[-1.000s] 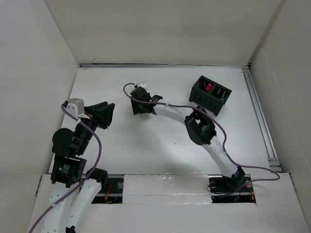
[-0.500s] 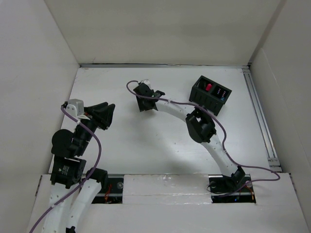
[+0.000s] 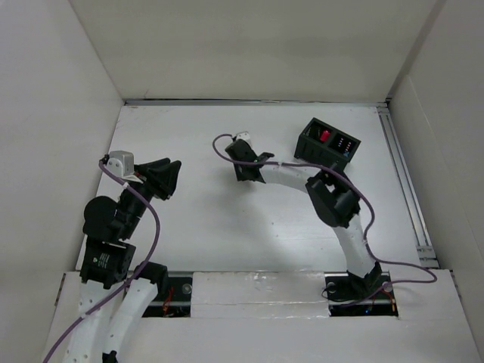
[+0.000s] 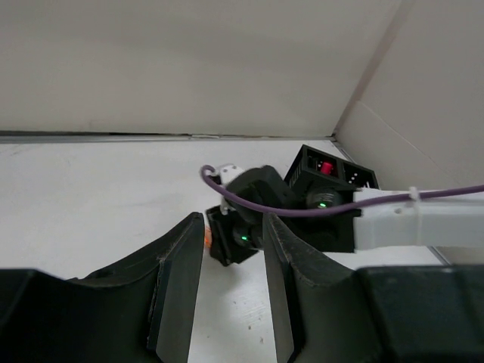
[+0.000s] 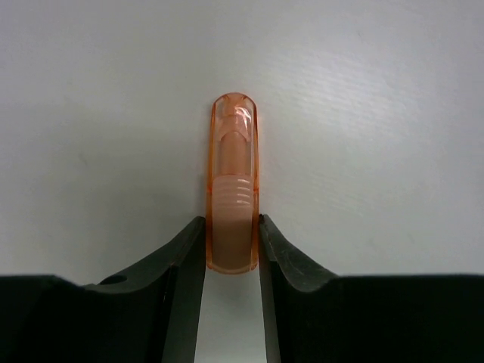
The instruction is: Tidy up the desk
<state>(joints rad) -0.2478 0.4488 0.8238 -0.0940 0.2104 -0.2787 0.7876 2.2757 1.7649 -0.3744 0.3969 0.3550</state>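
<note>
My right gripper should go up with the capsule, swing it over the box's section nearer the metal bar [image 3: 344,144] and release it, because the black box is open on top.
A small see-through orange capsule [image 5: 233,181] is held up above the white desk [image 3: 204,227]. My right gripper [image 5: 232,236] is shut on its near end, one finger pressed to each side. In the top view that gripper [image 3: 243,163] sits over the middle of the desk's far half. A sliver of the orange capsule [image 4: 206,235] shows beside it in the left wrist view. My left gripper [image 3: 168,176] hovers at the left of the desk. Its fingers [image 4: 181,287] stand a little apart, with nothing held between them.
A black compartment box [image 3: 327,147] holding a red item stands at the far right, close to the right arm's elbow [image 3: 333,200]. White wall panels [image 3: 45,136] ring the desk on three sides. A metal rail [image 3: 404,181] runs along its right edge.
My right gripper slid right and slightly nearer, and its jaws narrowed onto the orange capsule. The left arm shifted only slightly.
</note>
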